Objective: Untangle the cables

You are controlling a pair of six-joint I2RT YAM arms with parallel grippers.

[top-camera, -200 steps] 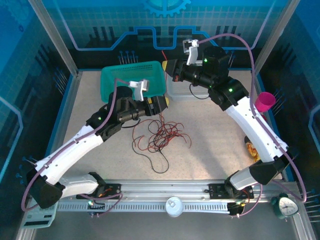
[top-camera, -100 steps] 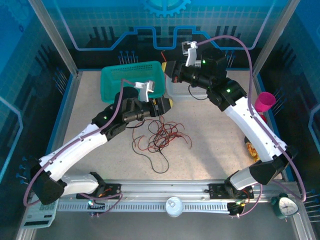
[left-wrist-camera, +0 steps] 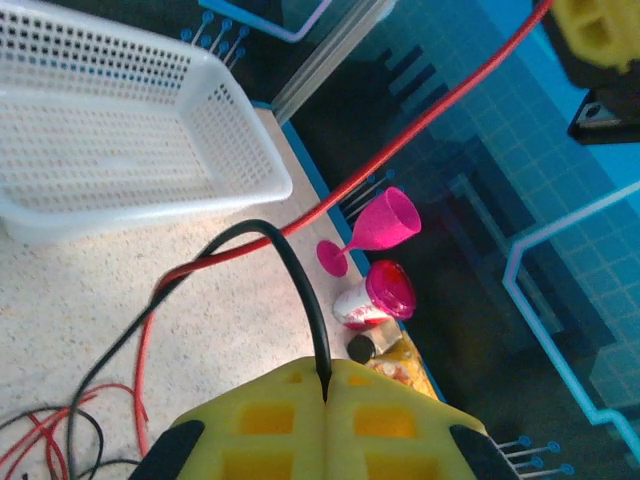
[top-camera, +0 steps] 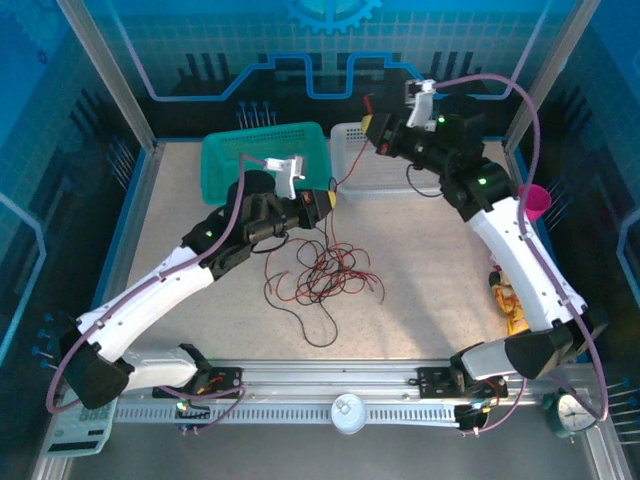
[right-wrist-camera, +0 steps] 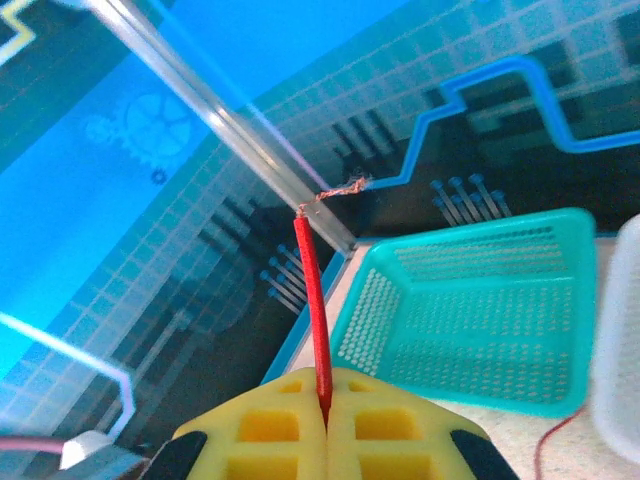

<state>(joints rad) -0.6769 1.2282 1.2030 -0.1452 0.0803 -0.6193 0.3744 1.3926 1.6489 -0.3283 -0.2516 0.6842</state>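
My left gripper will pull along the teal basket's near rim next and then let go of the black cable, because that rim runs beside the gripper, away from the red cable.
The cables lie as a loose red-and-black tangle [top-camera: 320, 272] in the middle of the table. My left gripper [top-camera: 326, 198] hangs high above the tangle's far edge. In the left wrist view its yellow pads [left-wrist-camera: 327, 392] are shut on a black cable [left-wrist-camera: 300, 285] that arches up from the table. My right gripper [top-camera: 372, 128] is raised over the white basket, shut on the red cable [right-wrist-camera: 312, 290] near its bare frayed end. That red cable [left-wrist-camera: 430, 115] runs from there down to the tangle, with a bend on the way.
A teal basket [top-camera: 262, 160] and a white basket [top-camera: 352, 172] stand at the back. A pink goblet [top-camera: 530, 203], a pink-lidded jar [left-wrist-camera: 385, 292] and snack packs [top-camera: 506, 296] line the right edge. A clock [top-camera: 576, 411] sits at the near right corner.
My left gripper has shut on the black cable. My right arm has swung right with the red cable, uncovering part of the white basket.
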